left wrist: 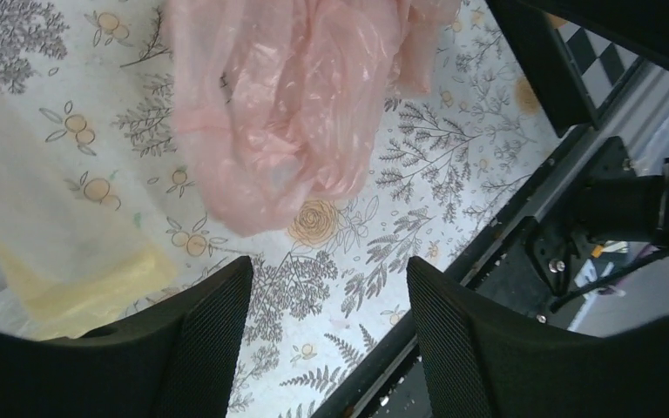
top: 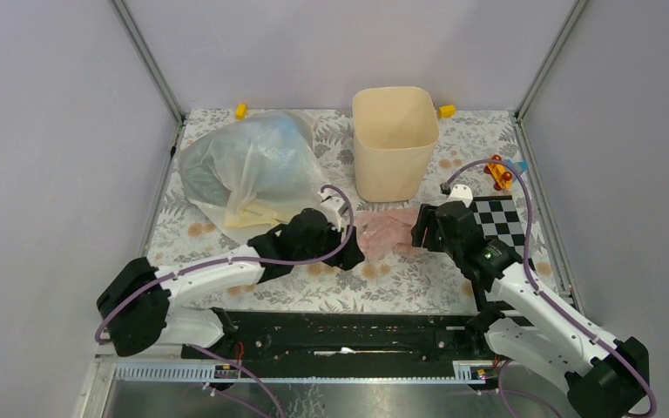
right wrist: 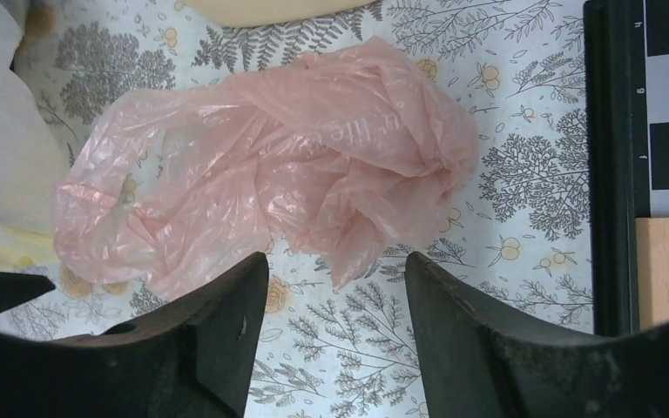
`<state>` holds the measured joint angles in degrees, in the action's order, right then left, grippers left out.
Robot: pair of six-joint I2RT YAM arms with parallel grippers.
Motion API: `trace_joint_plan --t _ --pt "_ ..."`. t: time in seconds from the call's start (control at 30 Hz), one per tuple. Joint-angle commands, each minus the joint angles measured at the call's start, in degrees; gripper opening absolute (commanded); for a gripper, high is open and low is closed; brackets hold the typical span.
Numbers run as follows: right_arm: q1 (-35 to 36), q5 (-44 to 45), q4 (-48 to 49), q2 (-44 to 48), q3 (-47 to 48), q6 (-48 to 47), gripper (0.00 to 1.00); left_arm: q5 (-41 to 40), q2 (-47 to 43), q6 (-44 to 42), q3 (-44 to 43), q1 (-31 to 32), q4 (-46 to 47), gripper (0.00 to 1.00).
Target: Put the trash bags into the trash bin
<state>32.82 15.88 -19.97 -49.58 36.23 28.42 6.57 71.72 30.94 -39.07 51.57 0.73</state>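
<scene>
The pink bag's end (top: 367, 237) (left wrist: 257, 178) beside the whitish see-through bag lies beyond my left gripper's open fingers, so the gripper goes outward onto that end next.
A crumpled pale pink trash bag (top: 389, 231) lies flat on the floral cloth just in front of the cream-beige trash bin (top: 395, 142). My left gripper (top: 351, 251) is at the bag's left end and my right gripper (top: 422, 233) at its right end. Both stand open with only cloth between the fingers. In the left wrist view the pink bag (left wrist: 287, 104) lies beyond the left gripper (left wrist: 329, 272). From the right wrist, the pink bag (right wrist: 270, 174) spreads just past the right gripper (right wrist: 337, 266). A puffed yellow and bluish-clear bag (top: 246, 165) sits at the back left.
A black-and-white checkerboard (top: 498, 222) lies right of the pink bag, with a small red and orange object (top: 498, 172) behind it. Yellow clips (top: 240, 111) sit at the cloth's back edge. The black rail (top: 348, 326) runs along the near edge.
</scene>
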Motion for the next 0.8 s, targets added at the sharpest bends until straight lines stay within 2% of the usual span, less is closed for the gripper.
trace_joint_plan --t 0.0,0.1,0.17,0.3,0.4,0.5,0.57,0.77 --pt "-0.1 -4.2 -4.5 -2.6 5.0 -3.9 0.64 -8.5 4.9 -2.0 -4.9 2.4 -1.6 0.68" --pt "-0.1 -5.6 -3.5 -4.1 4.7 -3.5 0.63 -9.3 8.5 0.0 -5.2 2.4 -1.0 0.72" --pt "-0.2 -6.5 -0.8 -4.3 3.0 -2.9 0.67 -11.0 10.4 2.2 -5.5 2.3 0.9 0.77" --pt "-0.2 -6.2 3.5 -5.2 -0.2 -1.3 0.78 -16.0 12.5 4.9 -6.9 2.2 -0.2 0.81" --pt "-0.2 -4.2 5.0 -6.7 -1.3 -0.3 0.80 -15.2 12.7 6.5 -6.4 0.9 1.4 0.85" --pt "-0.2 -1.9 6.3 -7.8 -2.1 1.4 0.79 -7.9 13.0 9.7 -3.5 -3.0 7.1 0.83" --pt "-0.2 -1.7 7.2 -8.3 -2.9 2.7 0.75 -3.6 12.9 10.8 -1.6 -5.0 11.9 0.80" --pt "-0.3 -0.5 11.3 -9.1 -5.4 7.5 0.73 -2.0 15.5 10.2 -3.3 -5.6 14.5 0.71"
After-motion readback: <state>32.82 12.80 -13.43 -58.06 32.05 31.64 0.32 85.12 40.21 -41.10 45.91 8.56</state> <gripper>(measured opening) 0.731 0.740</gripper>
